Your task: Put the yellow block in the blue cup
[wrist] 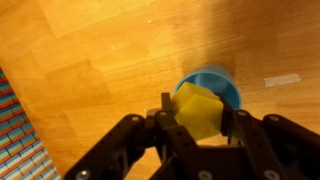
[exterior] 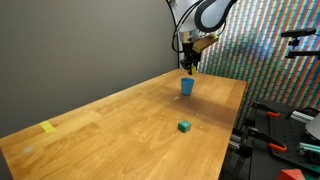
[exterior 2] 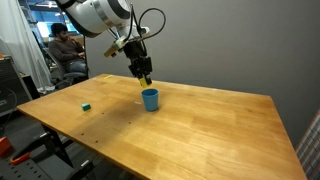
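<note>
The blue cup's opening (exterior 2: 150, 93) (wrist: 208, 81) is below my gripper and shows past the yellow block. Next my gripper needs to move over it, go down and let go of the yellow block.
My gripper (wrist: 197, 122) is shut on the yellow block (wrist: 197, 108), a bright chunky block held between the two black fingers. The blue cup (wrist: 225, 82) stands upright on the wooden table, just below and slightly beyond the block in the wrist view. In both exterior views the gripper (exterior: 189, 68) (exterior 2: 146, 76) hangs just above the blue cup (exterior: 187, 87) (exterior 2: 150, 99), with a bit of yellow showing at the fingertips.
A small green cube (exterior: 184, 126) (exterior 2: 87, 105) lies on the wooden table (exterior: 120, 125), apart from the cup. A flat yellow tape patch (exterior: 48, 127) sits near one table corner. A seated person (exterior 2: 65, 50) is beyond the table's far side.
</note>
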Controlling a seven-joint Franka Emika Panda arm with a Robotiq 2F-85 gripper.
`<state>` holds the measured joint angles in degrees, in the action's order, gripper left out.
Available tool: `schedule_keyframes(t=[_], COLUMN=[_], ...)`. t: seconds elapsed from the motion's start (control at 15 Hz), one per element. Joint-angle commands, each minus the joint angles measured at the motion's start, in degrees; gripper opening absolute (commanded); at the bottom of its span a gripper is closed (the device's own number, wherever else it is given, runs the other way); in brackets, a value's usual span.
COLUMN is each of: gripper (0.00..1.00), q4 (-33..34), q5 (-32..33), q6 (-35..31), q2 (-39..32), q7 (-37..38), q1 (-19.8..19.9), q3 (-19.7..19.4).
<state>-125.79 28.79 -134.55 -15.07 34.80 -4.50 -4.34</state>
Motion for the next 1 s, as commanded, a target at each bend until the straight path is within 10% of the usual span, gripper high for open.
schedule_keyframes(t=[0.0,0.4,0.47,0.93], gripper=[0.22,0.22,0.69,1.0], q4=[3.16,7.19,7.75,-1.55], q5=[-1.49,-3.88,-4.66,-15.5], q6=[-2.73,-4.41,-4.43,-3.45], q2=[-4.45,-8.49,-8.83,0.98], q7=[2.09,2.38,2.0,-9.25], q1=[-0.02,-0.73,-0.58,1.51], q3=[-1.24,-2.54,-2.47,0.24])
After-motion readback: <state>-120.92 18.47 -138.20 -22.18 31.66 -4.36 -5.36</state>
